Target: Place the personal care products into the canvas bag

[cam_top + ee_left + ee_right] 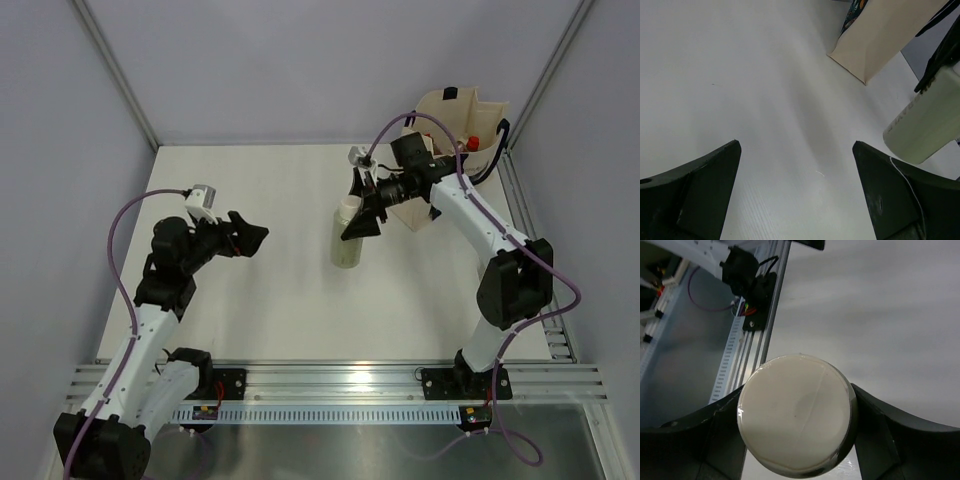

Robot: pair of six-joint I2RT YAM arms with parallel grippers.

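Note:
I will raise my right gripper next and move it outward over the canvas bag's opening (462, 126), because tall sides surround the bag's opening. Then I will lower it and let go of the pale green bottle inside.
A pale white-capped bottle (347, 248) is held upright in the air above the table's middle. My right gripper (362, 222) is shut on its upper part. In the right wrist view its round white cap (796, 415) fills the space between the fingers of the right gripper (797, 396). Its base does not touch the table. The canvas bag (458, 108) stands at the far right corner, with a red cap (472, 143) showing inside. My left gripper (250, 238) is open and empty, left of the bottle. The left wrist view shows the left gripper (796, 146), the bottle (925, 130) and the bag (880, 40).
A metal rail (350, 385) runs along the table's near edge and also shows in the right wrist view (740, 355). Pale walls enclose the table at the back and sides.

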